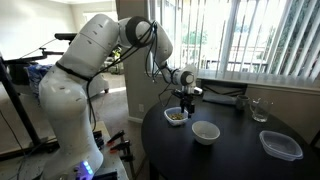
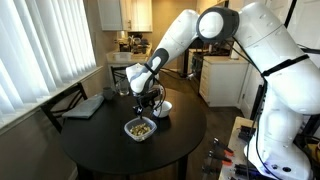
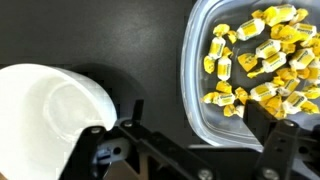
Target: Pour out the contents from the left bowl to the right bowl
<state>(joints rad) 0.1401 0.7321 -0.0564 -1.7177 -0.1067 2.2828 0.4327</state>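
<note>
I need to move my gripper down next onto the translucent bowl's rim on the side facing the white bowl and close it. That side of the translucent bowl is already between its open fingers.
The translucent left bowl holds the contents, a heap of yellow bits. It stands on the round black table in both exterior views. The opaque white right bowl stands empty close beside it, also in both exterior views. My gripper is open just above the translucent bowl. One finger is outside its wall and the other is over its inside, so the rim lies between them. From outside it hangs low over that bowl.
A clear rectangular tub sits near the table's edge. A drinking glass and a dark object stand towards the window side. A grey flat item lies at the table's edge by the blinds.
</note>
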